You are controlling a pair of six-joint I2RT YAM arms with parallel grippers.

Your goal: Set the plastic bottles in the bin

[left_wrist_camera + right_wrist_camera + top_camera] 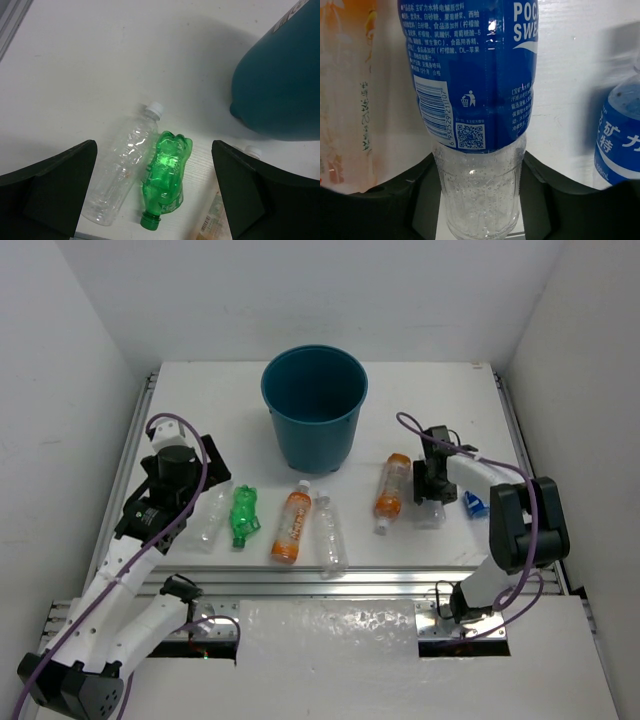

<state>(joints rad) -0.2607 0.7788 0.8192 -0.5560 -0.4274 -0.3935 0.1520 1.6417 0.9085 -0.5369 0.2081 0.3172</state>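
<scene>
The robot next needs to lift the bottle in its right gripper outward over the bin's opening [314,390], higher and to the gripper's left in the top view, and let it go.
The dark teal bin [313,405] stands at the table's back middle; its side shows in the left wrist view [280,85]. My left gripper [205,478] is open and empty, hovering [155,185] above a green bottle [165,175] and a clear bottle [122,170] that lie side by side. My right gripper [430,490] is shut [480,185] on the clear lower body of a blue-labelled bottle [475,75] lifted off the table. An orange bottle [392,485] lies just left of it, and a second blue-labelled bottle [475,504] lies just right.
Another orange bottle [292,523] and a clear bottle [330,535] lie in front of the bin, between the two arms. Metal rails run along the table's left, right and near edges. White walls enclose the table.
</scene>
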